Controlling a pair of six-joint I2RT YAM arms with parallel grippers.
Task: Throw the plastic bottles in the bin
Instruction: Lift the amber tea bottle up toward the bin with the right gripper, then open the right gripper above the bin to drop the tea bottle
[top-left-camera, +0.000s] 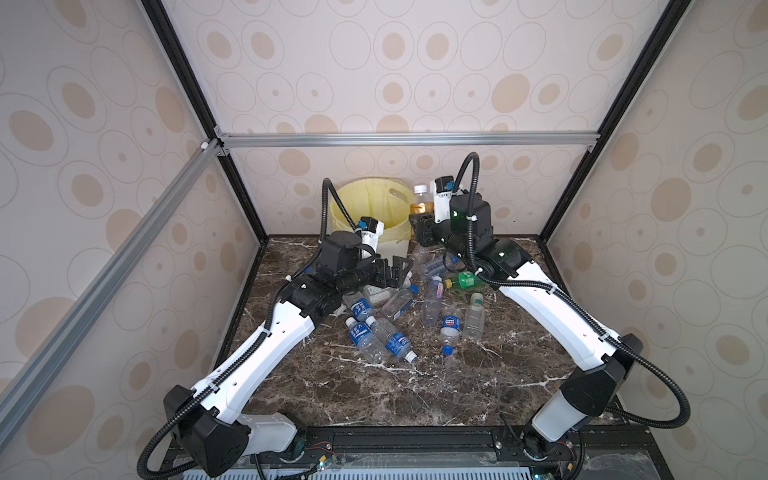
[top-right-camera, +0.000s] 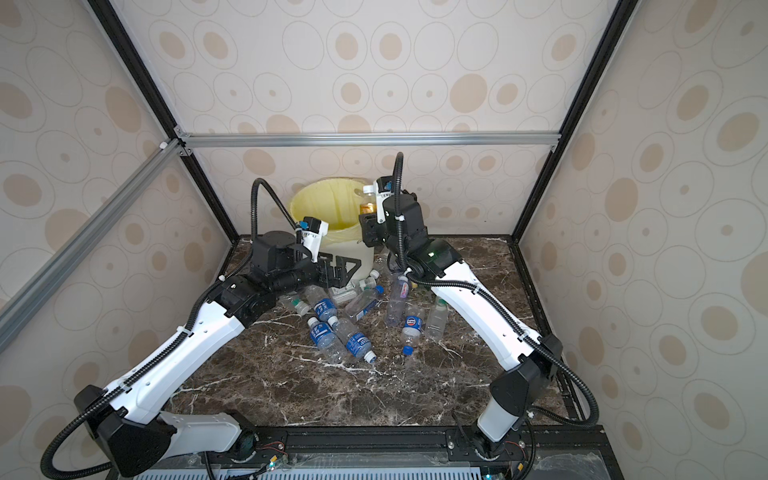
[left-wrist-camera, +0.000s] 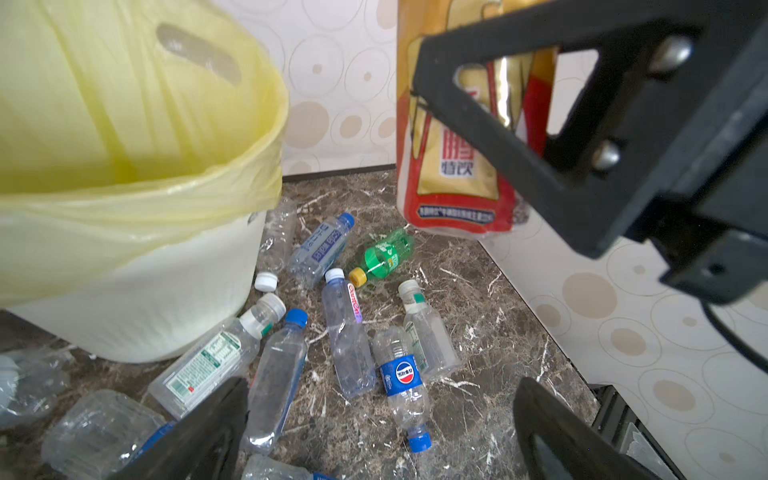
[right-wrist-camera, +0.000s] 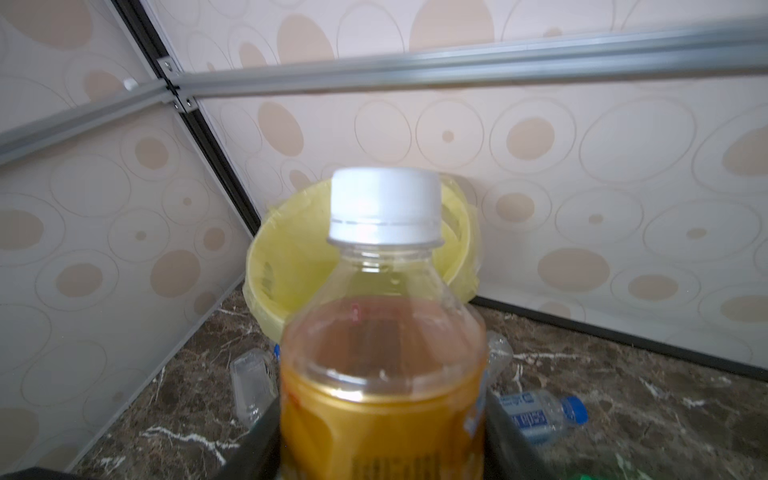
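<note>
The amber plastic bottle still hangs beside the bin's rim, so the robot's right gripper will go up, carry the bottle over the bin's opening (top-left-camera: 371, 203) (right-wrist-camera: 300, 246) and release it.
The bin (top-left-camera: 347, 199) (top-right-camera: 307, 199), cream-white with a yellow bag over its rim, stands at the back of the table. My right gripper (top-left-camera: 420, 226) (right-wrist-camera: 382, 440) is shut on an amber plastic bottle (top-left-camera: 419, 204) (top-right-camera: 366, 206) (right-wrist-camera: 382, 374) with a white cap, held upright in the air just right of the bin's rim. The left wrist view shows that bottle's red label (left-wrist-camera: 449, 178). My left gripper (top-left-camera: 395, 270) (left-wrist-camera: 380, 384) hangs open and empty over several plastic bottles lying in front of the bin, among them a green one (top-left-camera: 467, 280) (left-wrist-camera: 384, 253) and a blue-labelled one (top-left-camera: 451, 326) (left-wrist-camera: 401, 374).
The dark marble table (top-left-camera: 415, 395) is closed in by patterned walls on three sides. An aluminium bar (top-left-camera: 407, 139) crosses high at the back. Bottles lie against the foot of the bin (left-wrist-camera: 145, 299). The front edge of the table holds no bottles.
</note>
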